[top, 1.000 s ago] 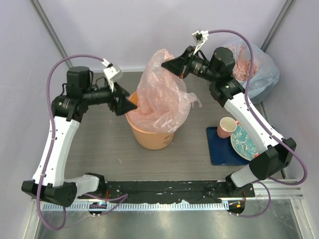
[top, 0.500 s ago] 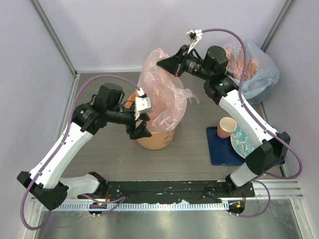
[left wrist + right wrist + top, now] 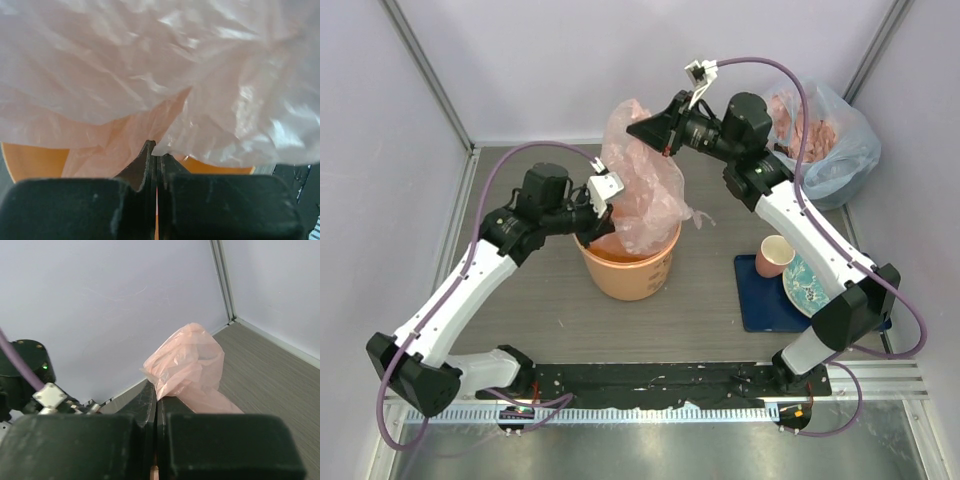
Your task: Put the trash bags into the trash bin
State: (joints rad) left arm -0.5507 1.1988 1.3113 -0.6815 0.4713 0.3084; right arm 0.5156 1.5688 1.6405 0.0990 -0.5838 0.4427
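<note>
My right gripper needs to move down toward the bin's opening (image 3: pixel 623 250) next and let go of the bag's top, because the bag (image 3: pixel 642 185) stands pulled high out of the bin.
The orange trash bin (image 3: pixel 627 268) stands mid-table. A pale-pink trash bag (image 3: pixel 642 185) hangs out of its mouth, bunched and pulled upward. My right gripper (image 3: pixel 640 128) is above the bin, shut on the bag's top; in the right wrist view the bag (image 3: pixel 187 362) bulges out from the closed tips of the right gripper (image 3: pixel 158 399). My left gripper (image 3: pixel 590 222) is at the bin's left rim, shut. In the left wrist view the left gripper (image 3: pixel 157 152) pinches the film's lower edge. The bag (image 3: pixel 150 65) fills that view, with the bin (image 3: pixel 30 160) behind it.
A bluish-clear sack (image 3: pixel 830 140) stuffed with pink plastic sits at the back right corner. A pink cup (image 3: pixel 775 255) and a patterned plate (image 3: pixel 810 285) rest on a blue mat (image 3: pixel 760 305) to the right. Enclosure walls close in on three sides.
My left arm came down to the bin's left rim, and its jaws shut on the bag. My right gripper shifted left with the bag top.
</note>
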